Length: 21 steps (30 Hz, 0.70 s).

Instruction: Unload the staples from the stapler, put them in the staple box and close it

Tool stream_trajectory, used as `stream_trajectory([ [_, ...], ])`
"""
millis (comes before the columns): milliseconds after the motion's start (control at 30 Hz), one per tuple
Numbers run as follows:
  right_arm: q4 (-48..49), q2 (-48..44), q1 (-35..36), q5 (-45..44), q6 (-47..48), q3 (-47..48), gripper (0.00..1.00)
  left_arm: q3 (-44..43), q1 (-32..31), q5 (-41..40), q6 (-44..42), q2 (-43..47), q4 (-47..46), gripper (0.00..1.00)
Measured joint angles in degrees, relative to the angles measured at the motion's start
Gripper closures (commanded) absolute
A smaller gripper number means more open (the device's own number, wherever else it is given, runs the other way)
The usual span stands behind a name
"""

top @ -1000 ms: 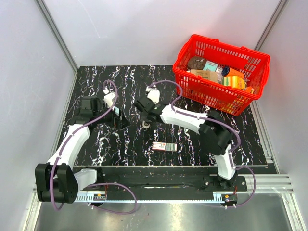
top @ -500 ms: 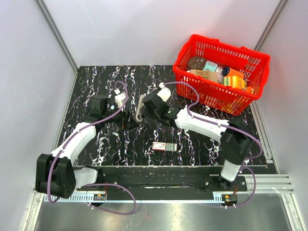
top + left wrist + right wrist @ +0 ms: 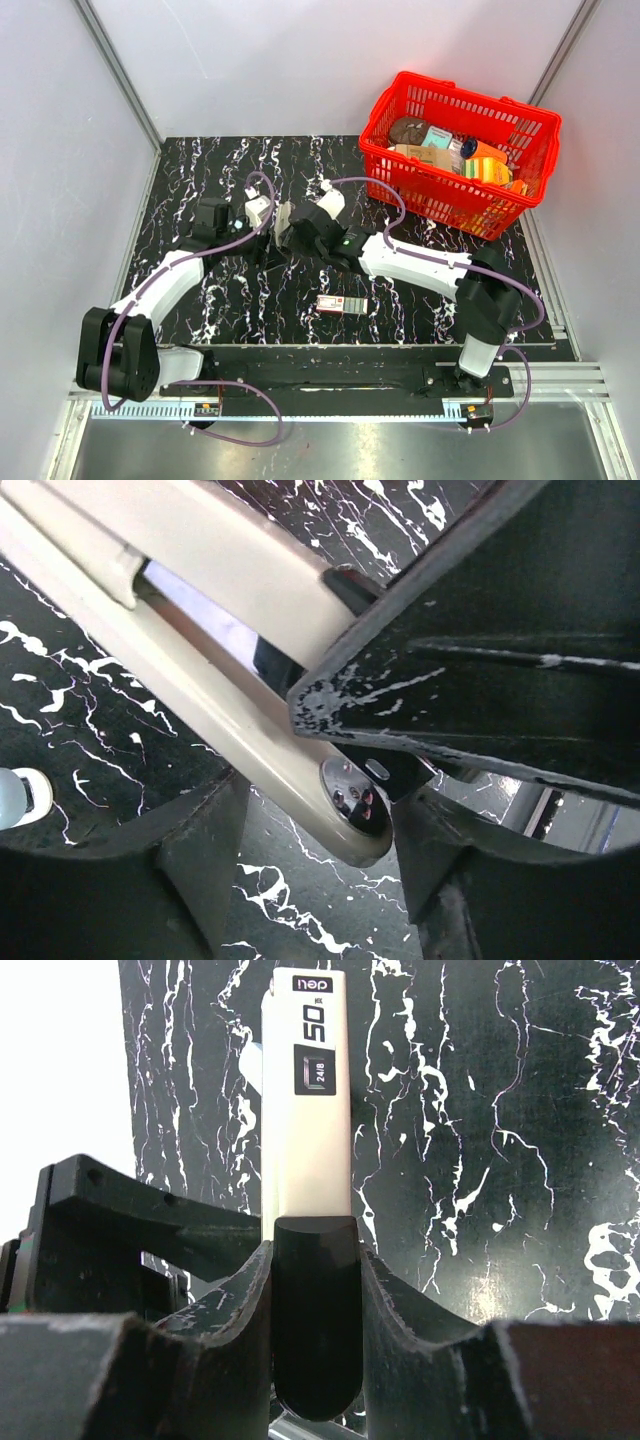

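The right gripper carries the stapler (image 3: 308, 1090) toward the red basket and down next and releases it there, since a part of the bare mat (image 3: 480, 1135) lies empty.
The stapler (image 3: 308, 1090) is a pale whitish oblong with a light-blue inner strip and a black rear end. In the right wrist view my right gripper (image 3: 315, 1340) is shut on that black end, and the body points away from the camera. From above, the stapler (image 3: 283, 222) is held above the mat between the two arms. In the left wrist view it (image 3: 230, 670) runs diagonally. Its rounded metal-tipped end lies between the spread fingers (image 3: 190, 860) of my left gripper (image 3: 315, 880), which is open and does not grip it. From above, the left gripper (image 3: 262, 240) sits just left of the right gripper (image 3: 297, 232).
A small red-and-white box (image 3: 341, 305) lies on the black marbled mat (image 3: 200, 170) in front of the grippers. A red basket (image 3: 520, 110) with several groceries stands at the back right. A small pale-blue oblong object (image 3: 20, 795) lies on the mat at the left.
The right gripper lifted the stapler and carried it left. The left gripper moved right to meet it, so the stapler's end is now between its fingers.
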State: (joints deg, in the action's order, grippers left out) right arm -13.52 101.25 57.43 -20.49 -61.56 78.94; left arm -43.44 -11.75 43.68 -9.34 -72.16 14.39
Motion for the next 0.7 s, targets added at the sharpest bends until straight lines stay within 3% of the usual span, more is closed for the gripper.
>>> stream_trajectory([
  [133,1.3,0.0,0.0,0.1,-0.1,-0.9,1.0,0.0,-0.6,0.8,-3.0,0.1,0.8,0.56],
  [300,3.0,-0.2,0.1,0.2,-0.9,-2.6,1.0,0.0,-0.2,-0.5,-6.3,0.5,3.7,0.81],
  [467,4.5,-1.9,0.7,1.0,-1.3,-5.4,1.0,0.1,0.9,-3.1,-8.8,0.5,4.4,0.89],
  [533,4.9,-2.2,1.0,1.1,-1.2,-6.1,1.0,0.3,0.9,-3.4,-9.8,0.6,4.8,0.99],
  [700,7.5,-2.3,1.4,2.1,0.1,-8.2,1.0,0.9,0.9,-5.1,-12.3,0.8,6.1,1.0],
])
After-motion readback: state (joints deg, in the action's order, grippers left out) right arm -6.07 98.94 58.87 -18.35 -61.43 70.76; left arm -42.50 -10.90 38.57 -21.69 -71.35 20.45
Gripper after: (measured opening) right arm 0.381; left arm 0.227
